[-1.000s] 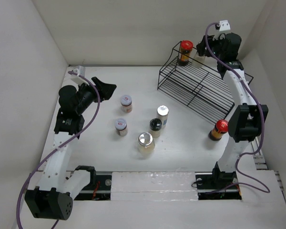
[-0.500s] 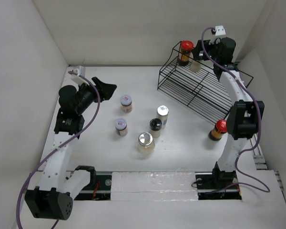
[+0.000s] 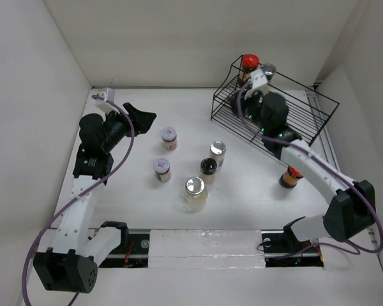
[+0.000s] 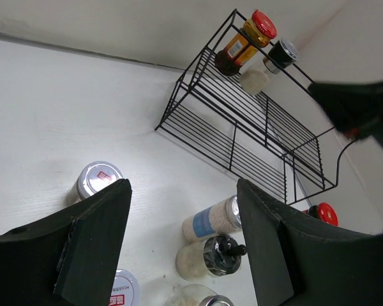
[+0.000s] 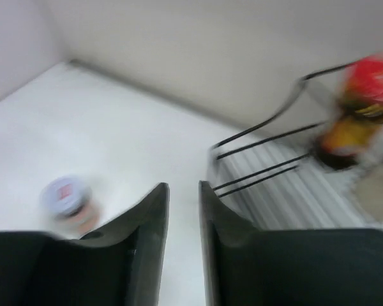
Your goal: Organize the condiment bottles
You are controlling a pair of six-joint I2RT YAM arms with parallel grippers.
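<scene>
Next, my right gripper opens and moves back and down onto the silver cap, since the pale spice bottle still stands off the rack (image 3: 306, 127).
Five condiment jars stand mid-table: two white-capped (image 3: 170, 136) (image 3: 161, 168), a tall silver-capped one (image 3: 217, 152), a black-capped one (image 3: 208, 168) and a wide silver-lidded one (image 3: 195, 188). A red-capped bottle (image 3: 249, 66) and a dark-capped jar (image 3: 267, 69) stand on the black wire rack (image 3: 306, 127). Another red-capped bottle (image 3: 293, 174) stands by the rack, partly behind my right arm. My right gripper (image 3: 244, 105) hovers over the rack's left part; its fingers (image 5: 154, 210) are almost together and empty. My left gripper (image 3: 140, 115) is open and empty, left of the jars.
White walls close in the table on the left, back and right. In the left wrist view the rack (image 4: 255, 121) lies beyond the jars and my right arm (image 4: 364, 108) is a dark blur over its right end. The right wrist view is blurred.
My right arm has swung from the rack's back right corner forward and left over the rack. The dark-capped jar stays on the rack beside the red-capped bottle. The left arm has not moved.
</scene>
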